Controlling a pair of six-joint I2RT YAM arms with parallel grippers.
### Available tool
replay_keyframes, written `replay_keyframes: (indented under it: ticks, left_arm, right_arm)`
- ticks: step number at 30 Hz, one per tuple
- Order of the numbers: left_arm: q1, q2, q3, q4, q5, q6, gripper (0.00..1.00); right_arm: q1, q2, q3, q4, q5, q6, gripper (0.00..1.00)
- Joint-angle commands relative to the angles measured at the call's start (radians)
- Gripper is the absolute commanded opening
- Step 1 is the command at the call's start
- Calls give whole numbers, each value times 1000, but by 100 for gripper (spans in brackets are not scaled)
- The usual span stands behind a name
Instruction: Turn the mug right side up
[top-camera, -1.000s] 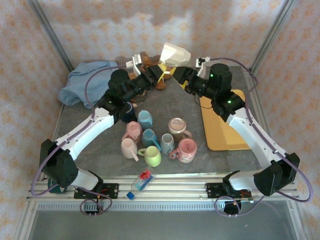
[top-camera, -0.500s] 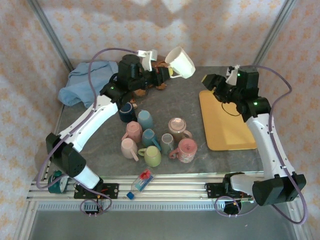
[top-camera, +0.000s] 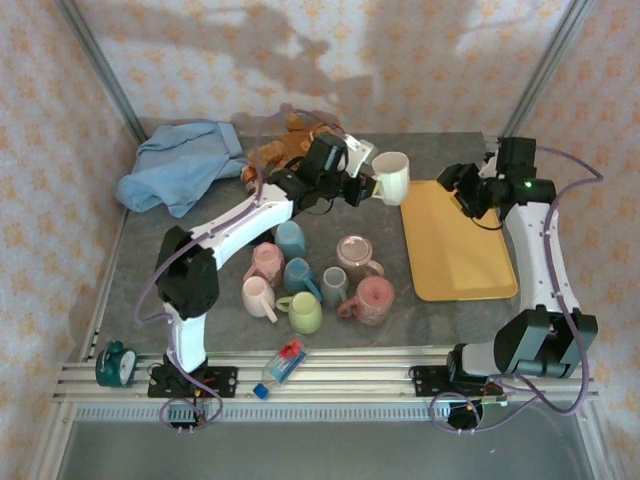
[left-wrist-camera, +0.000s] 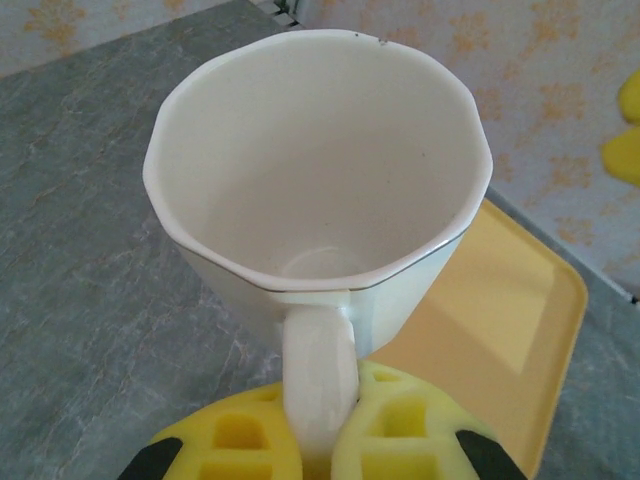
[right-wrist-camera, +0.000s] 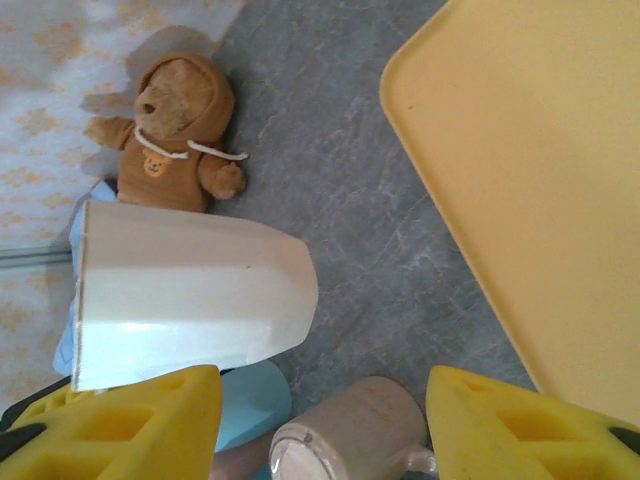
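Observation:
I will carry the mug with my left gripper to the tray's far corner (top-camera: 417, 193) below, lower it there and release, as its opening already faces up.
A cream faceted mug (top-camera: 391, 176) hangs in the air just left of the yellow tray's (top-camera: 455, 240) far corner, mouth facing up. My left gripper (top-camera: 368, 186) is shut on its handle. In the left wrist view the yellow fingers (left-wrist-camera: 400, 430) pinch the handle of the mug (left-wrist-camera: 320, 180), and I look into its empty inside. My right gripper (top-camera: 463, 190) hovers over the tray's far left part, open and holding nothing. In the right wrist view the mug (right-wrist-camera: 190, 295) sits apart from that open gripper (right-wrist-camera: 320, 420), up and to the left.
Several mugs (top-camera: 300, 275) crowd the table's middle, among them a taupe one (right-wrist-camera: 350, 435) and a light blue one (right-wrist-camera: 250, 400). A teddy bear (top-camera: 280, 150) and a blue cloth (top-camera: 180, 165) lie at the back left. A small bottle (top-camera: 283, 362) rests on the front rail.
The left arm swung the mug from the back to the right and lower, beside the tray. The right gripper, beside the mug a second ago, pulled away right over the tray.

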Motion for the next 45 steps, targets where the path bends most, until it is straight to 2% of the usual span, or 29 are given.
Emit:
replay_keyframes:
  ticks: [1, 7, 12, 17, 26, 31, 43, 45]
  left_arm:
    - [-19, 48, 117, 182, -39, 85, 0]
    - [-47, 189, 228, 248, -80, 161, 0]
    - [-52, 301, 332, 248, -110, 206, 0]
    - [-52, 385, 386, 318, -114, 234, 0]
    - [-58, 544, 556, 277, -158, 251, 0]
    - [-59, 577, 584, 268, -189, 253, 0]
    - [-67, 621, 626, 206, -184, 233, 0]
    - [-67, 625, 626, 201, -184, 233, 4]
  right_arm:
    - [-15, 16, 1, -11, 22, -23, 55]
    - [-45, 57, -24, -12, 24, -30, 55]
    - [-98, 61, -48, -10, 17, -35, 55]
    - [-151, 62, -69, -8, -12, -41, 55]
    - [-175, 72, -102, -6, -18, -58, 55]
    - [-175, 83, -116, 1, -18, -62, 55]
    - [-177, 97, -109, -6, -13, -77, 55]
    - [-176, 98, -107, -4, -13, -78, 56]
